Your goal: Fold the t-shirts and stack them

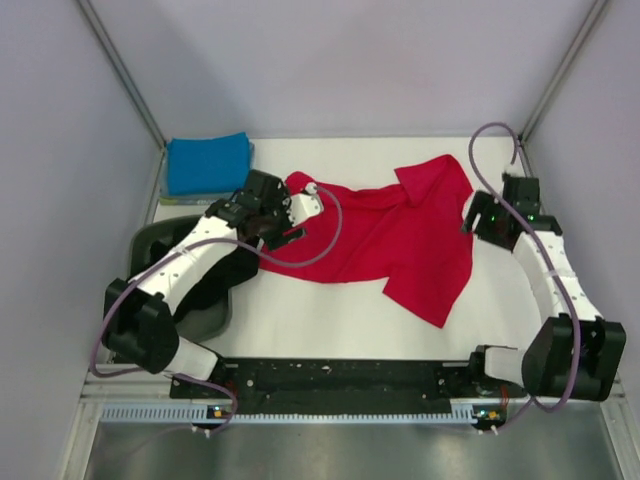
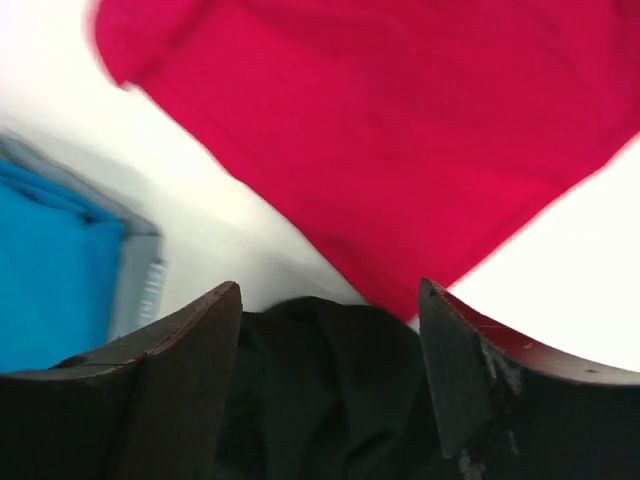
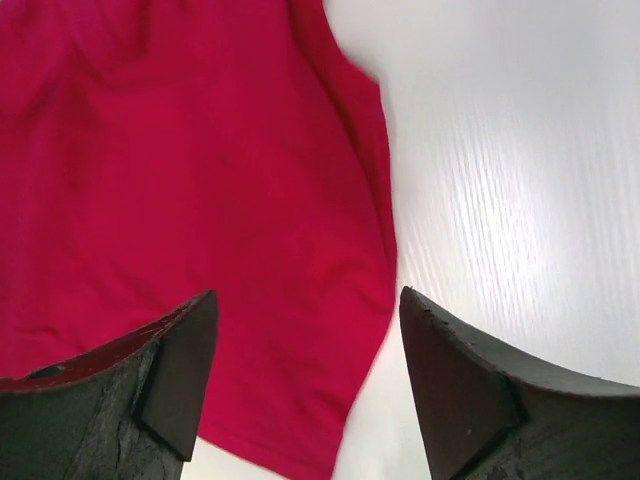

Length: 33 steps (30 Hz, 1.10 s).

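The near sleeve sticks out from the rumpled red t-shirt's body, so my right gripper moves back and down onto the outer edge of that sleeve next.
A bright red t-shirt lies spread and rumpled across the middle of the white table, one sleeve pointing to the back right. My left gripper hovers open at its left edge, holding nothing. In the left wrist view the red t-shirt lies ahead of the left gripper, and black cloth lies below between the fingers, not gripped. My right gripper stands open at the shirt's right edge. In the right wrist view the red t-shirt's shoulder and sleeve lie under the right gripper. A folded blue t-shirt rests at the back left.
A dark grey-green tub sits at the left edge, mostly covered by my left arm. The blue t-shirt rests on a thin grey sheet. Grey walls close in the table on the left, back and right.
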Tool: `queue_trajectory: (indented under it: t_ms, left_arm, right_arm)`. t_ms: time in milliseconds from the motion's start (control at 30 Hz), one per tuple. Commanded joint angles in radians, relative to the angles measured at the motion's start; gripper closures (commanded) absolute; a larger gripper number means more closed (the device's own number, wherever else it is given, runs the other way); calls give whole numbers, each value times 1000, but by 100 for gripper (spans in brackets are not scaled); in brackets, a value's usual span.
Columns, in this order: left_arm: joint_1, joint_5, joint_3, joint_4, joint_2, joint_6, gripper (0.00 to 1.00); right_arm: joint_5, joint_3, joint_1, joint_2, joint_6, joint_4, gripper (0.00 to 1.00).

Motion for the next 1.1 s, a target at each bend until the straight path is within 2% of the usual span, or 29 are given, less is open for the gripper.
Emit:
queue_trajectory:
  t_ms: [0, 100, 167, 233, 300, 433, 567, 700, 800, 900, 1000, 1067]
  left_arm:
    - [-6, 38, -142, -10, -3, 13, 31]
    - [-4, 23, -216, 28, 6, -77, 52]
    - [-4, -41, -257, 57, 24, -113, 63]
    - [6, -133, -285, 61, 32, -133, 68]
    - [37, -216, -329, 74, 6, -143, 69]
    - [147, -229, -455, 82, -96, -120, 72]
    - [238, -316, -579, 140, -170, -36, 72]
    - [362, -391, -606, 229, -178, 21, 73]
    - [361, -355, -557, 179, -180, 35, 70]
    - [295, -110, -508, 78, -247, 49, 59]
    - [195, 76, -511, 56, -324, 96, 38]
    - [134, 90, -517, 76, -310, 129, 30]
  right_arm:
    - [71, -219, 46, -138, 72, 5, 28]
    - [96, -330, 88, -218, 117, 25, 28]
    - [100, -394, 119, -243, 141, 48, 28]
    - [90, -448, 120, -252, 170, 66, 28]
    - [61, -492, 123, -248, 204, 83, 28]
    - [50, -554, 134, -220, 221, 121, 29]
    - [21, -560, 137, -199, 220, 140, 29]
    - [24, -563, 143, -186, 227, 141, 30]
    - [37, -569, 174, -186, 242, 143, 31]
    - [82, -569, 215, -173, 261, 141, 31]
    - [116, -575, 246, -139, 282, 143, 31]
    - [130, -574, 267, -108, 293, 143, 31]
